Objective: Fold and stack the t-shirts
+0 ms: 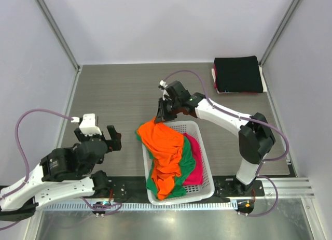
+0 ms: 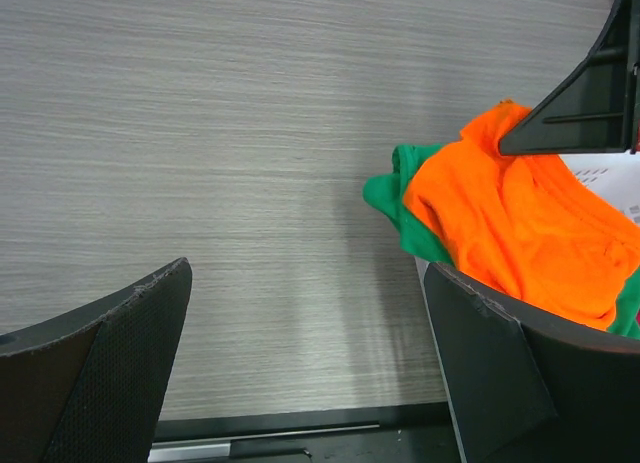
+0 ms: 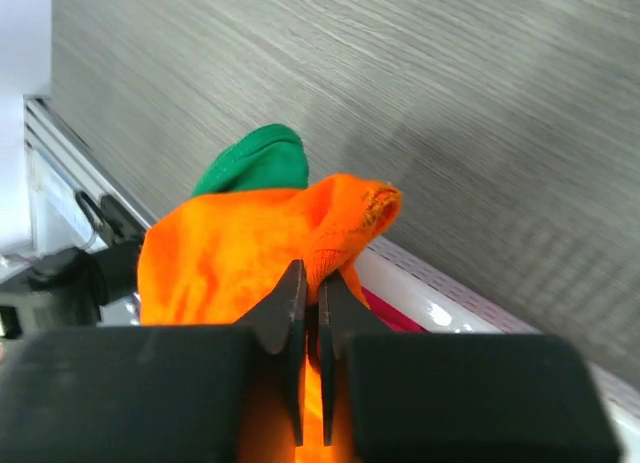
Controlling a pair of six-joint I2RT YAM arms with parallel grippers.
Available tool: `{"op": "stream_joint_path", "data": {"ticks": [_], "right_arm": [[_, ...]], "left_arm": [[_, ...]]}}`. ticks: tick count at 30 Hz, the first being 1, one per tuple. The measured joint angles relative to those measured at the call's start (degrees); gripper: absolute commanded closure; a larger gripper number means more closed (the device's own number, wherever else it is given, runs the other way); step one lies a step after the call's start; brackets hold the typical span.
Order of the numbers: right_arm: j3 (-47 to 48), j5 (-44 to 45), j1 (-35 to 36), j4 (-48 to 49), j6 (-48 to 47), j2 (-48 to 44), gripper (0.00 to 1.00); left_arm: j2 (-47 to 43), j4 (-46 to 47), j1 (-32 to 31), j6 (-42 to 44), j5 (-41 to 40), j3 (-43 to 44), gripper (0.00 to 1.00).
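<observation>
Next, my right gripper lifts the orange shirt (image 3: pixel 250 253) out of the basket and across to the right in the top view, and will release it high above the bare tabletop so that it falls there.
A bright orange t-shirt (image 1: pixel 163 146) lies on top of a green t-shirt (image 1: pixel 184 167) and a magenta-pink t-shirt (image 1: pixel 196 165) in the white lattice basket (image 1: pixel 206 191). My right gripper (image 1: pixel 160 115) is shut on an edge of the orange shirt (image 3: pixel 250 253) at the basket's far left corner, lifting that edge. The green shirt (image 3: pixel 255 163) shows behind it. A folded black t-shirt (image 1: pixel 237 74) lies at the far right. My left gripper (image 1: pixel 98 141) is open and empty, left of the basket, above bare table; the orange shirt (image 2: pixel 530 223) shows to its right.
The basket stands at the near edge between the two arm bases. The black shirt rests on a white and red layer (image 1: pixel 213 76). Grey walls enclose the table on three sides. A metal rail (image 1: pixel 285 185) runs along the front.
</observation>
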Motion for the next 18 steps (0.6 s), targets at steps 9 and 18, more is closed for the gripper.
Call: {"op": "stream_joint_path", "data": {"ticks": [9,18], "right_arm": [[23.85,3.63,0.2,-14.82,-2.29,1.33,0.99],[57.86,21.33,0.11,-16.24,-13.03,-17.53,0.99]], "left_arm": [[-0.28,0.0,0.0,-0.02,-0.68,-0.26,0.0],[0.02,0.02,0.0,-0.07,-0.83,-0.52,0.0]]}}
